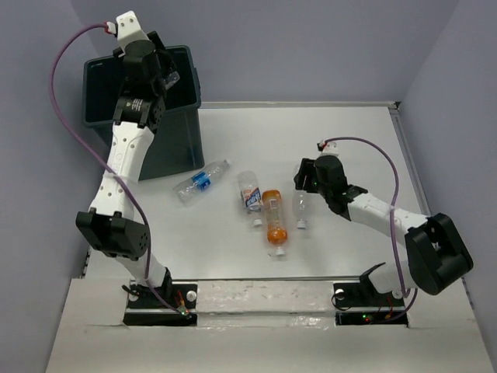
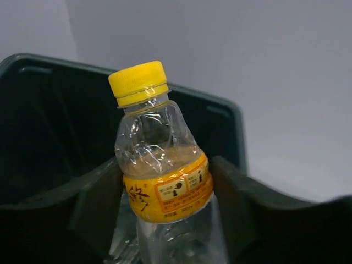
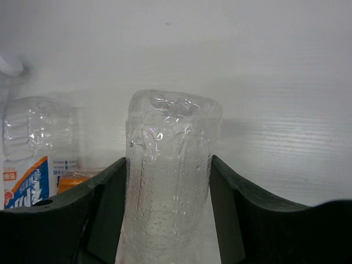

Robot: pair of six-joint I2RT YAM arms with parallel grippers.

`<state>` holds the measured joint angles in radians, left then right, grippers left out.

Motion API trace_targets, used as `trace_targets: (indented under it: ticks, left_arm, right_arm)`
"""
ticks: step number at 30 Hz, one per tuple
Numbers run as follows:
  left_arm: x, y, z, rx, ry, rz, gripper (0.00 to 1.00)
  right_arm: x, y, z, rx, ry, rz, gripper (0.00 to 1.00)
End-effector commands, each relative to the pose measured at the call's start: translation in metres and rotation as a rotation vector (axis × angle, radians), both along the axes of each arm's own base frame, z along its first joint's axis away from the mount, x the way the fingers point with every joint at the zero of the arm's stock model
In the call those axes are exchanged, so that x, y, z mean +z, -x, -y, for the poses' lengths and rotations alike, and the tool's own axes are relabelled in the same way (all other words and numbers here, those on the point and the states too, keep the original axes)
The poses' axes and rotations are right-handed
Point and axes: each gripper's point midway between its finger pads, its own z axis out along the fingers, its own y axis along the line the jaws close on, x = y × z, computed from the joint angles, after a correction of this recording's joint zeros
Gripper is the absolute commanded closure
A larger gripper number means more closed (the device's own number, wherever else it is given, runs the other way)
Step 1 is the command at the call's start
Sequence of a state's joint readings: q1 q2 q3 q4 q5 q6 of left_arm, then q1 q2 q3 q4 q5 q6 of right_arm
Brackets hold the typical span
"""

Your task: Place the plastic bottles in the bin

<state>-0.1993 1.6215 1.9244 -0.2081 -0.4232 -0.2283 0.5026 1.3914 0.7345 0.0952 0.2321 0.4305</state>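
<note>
Next, my right gripper lifts the clear bottle and carries it outward over the bin's opening (image 1: 183, 92) to release it, because the bin's rim is high above the table.
My left gripper (image 1: 161, 75) is over the dark grey-green bin (image 1: 177, 136) at the far left, shut on a clear bottle with a yellow cap and yellow-orange label (image 2: 165, 170); its fingers (image 2: 96, 203) press both sides, with the bin's inside (image 2: 49, 115) behind it. My right gripper (image 1: 304, 196) is low over the table, its fingers (image 3: 104, 209) against both sides of a clear unlabelled bottle (image 3: 168, 181), which it holds just above the table (image 1: 301, 210). Three more bottles lie on the table: a blue-labelled one (image 1: 200, 181), a white-and-orange-labelled one (image 1: 250, 196) and one with orange liquid (image 1: 275, 221).
The white table (image 1: 349, 140) has a raised rim at the far and right sides. The labelled bottle (image 3: 33, 159) and the orange one (image 3: 71, 180) lie close to the left of my right gripper. Grey walls stand around the table.
</note>
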Motion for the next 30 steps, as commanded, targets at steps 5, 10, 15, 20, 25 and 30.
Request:
trace_targets:
  ticks: [5,10,15,20,25,30]
  left_arm:
    - [0.054,0.005,-0.009,-0.068,0.065,0.116,0.01]
    - [0.059,0.053,0.018,-0.237,0.11,0.158,0.01]
    - [-0.019,0.134,0.081,-0.462,0.096,0.056,0.01]
    - [-0.113,0.187,0.093,-0.532,0.117,-0.106,0.01]
    - [-0.197,0.22,0.086,-0.525,0.185,-0.254,0.01]
    - [-0.249,0.241,0.09,-0.547,0.272,-0.324,0.01]
  right_arm:
    - [0.087,0.011,-0.006,0.083,-0.116,0.213,0.66]
    - [0.142,0.022,-0.013,0.15,-0.184,0.334,0.67]
    - [0.199,0.033,-0.046,0.268,-0.273,0.44,0.67]
    - [0.259,0.03,-0.093,0.37,-0.309,0.539,0.67]
    - [0.326,0.02,-0.141,0.459,-0.346,0.663,0.67]
    - [0.393,0.007,-0.208,0.585,-0.41,0.796,0.67]
